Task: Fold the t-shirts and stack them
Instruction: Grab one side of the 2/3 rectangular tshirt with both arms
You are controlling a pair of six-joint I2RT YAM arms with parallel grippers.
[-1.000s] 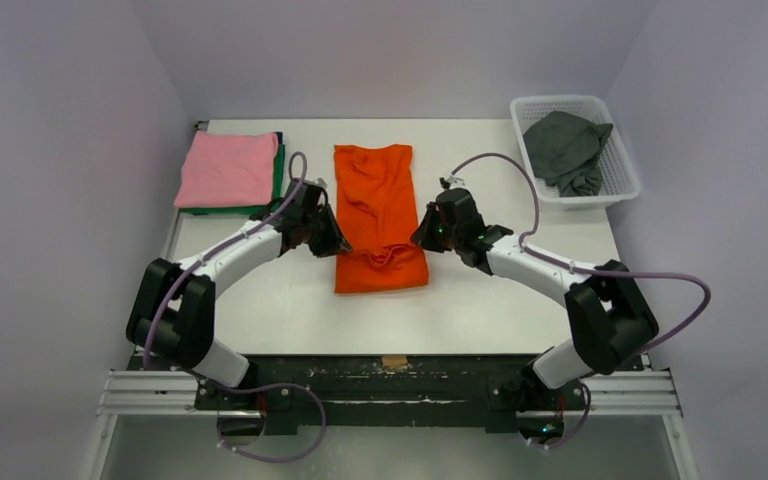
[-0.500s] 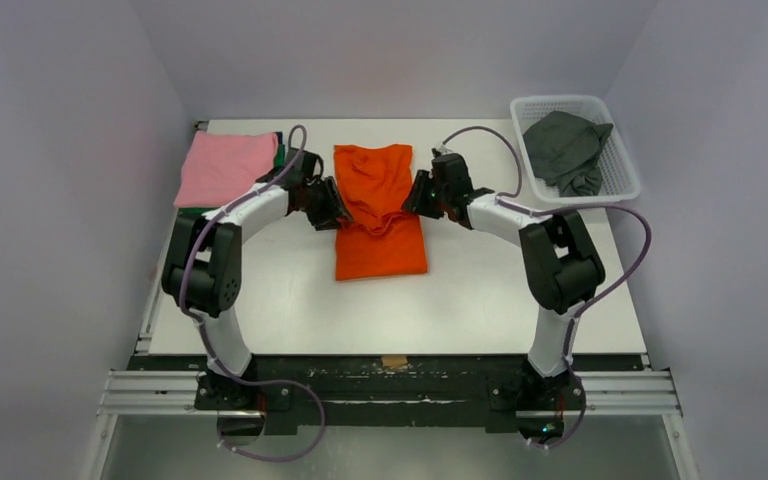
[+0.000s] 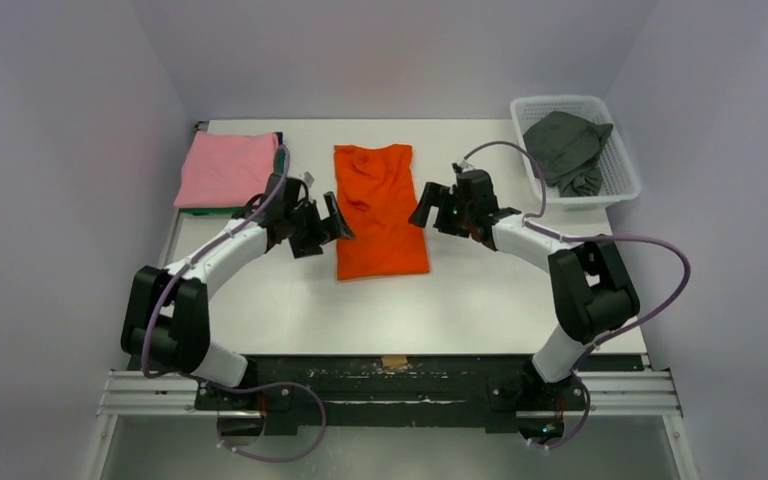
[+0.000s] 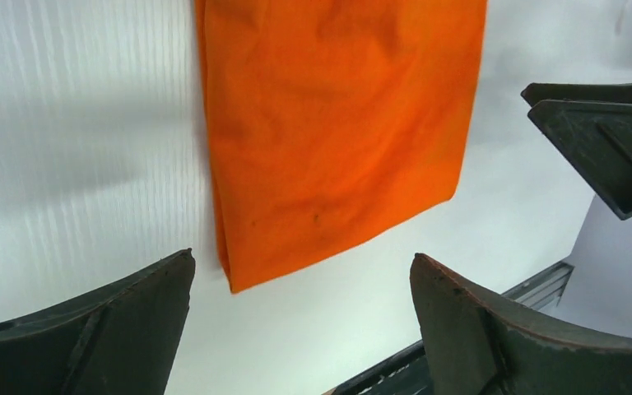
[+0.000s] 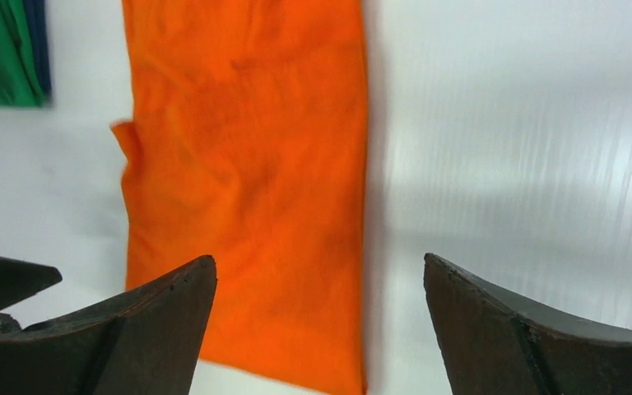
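Note:
I should move my left gripper back and down onto the orange t-shirt's near corner on the pink t-shirt's side point(image 3: 340, 276) point(image 4: 234, 280), because it lies flat below the open fingers.
The bright orange t-shirt point(image 3: 378, 210) lies flat on the table as a long folded strip, also seen in the left wrist view point(image 4: 337, 123) and the right wrist view point(image 5: 247, 164). My left gripper point(image 3: 332, 222) point(image 4: 303, 257) hangs open just off its left edge, holding nothing. My right gripper point(image 3: 426, 208) point(image 5: 319, 259) hangs open at its right edge, also with nothing in it. A folded pink t-shirt point(image 3: 228, 168) lies on a green t-shirt point(image 3: 210, 210) at the back left. The dark grey t-shirt point(image 3: 565, 148) sits crumpled in the basket.
The white mesh basket point(image 3: 625, 190) stands at the table's back right corner. The pink and green stack is close behind my left arm. The right gripper's fingers point(image 4: 609, 140) show at the edge of the left wrist view. The table's near edge has a black rail.
Both grippers went from shut on the orange t-shirt to open and let it go. They carried its bunched cloth away from me, then drew back to its sides; the cloth now lies flat.

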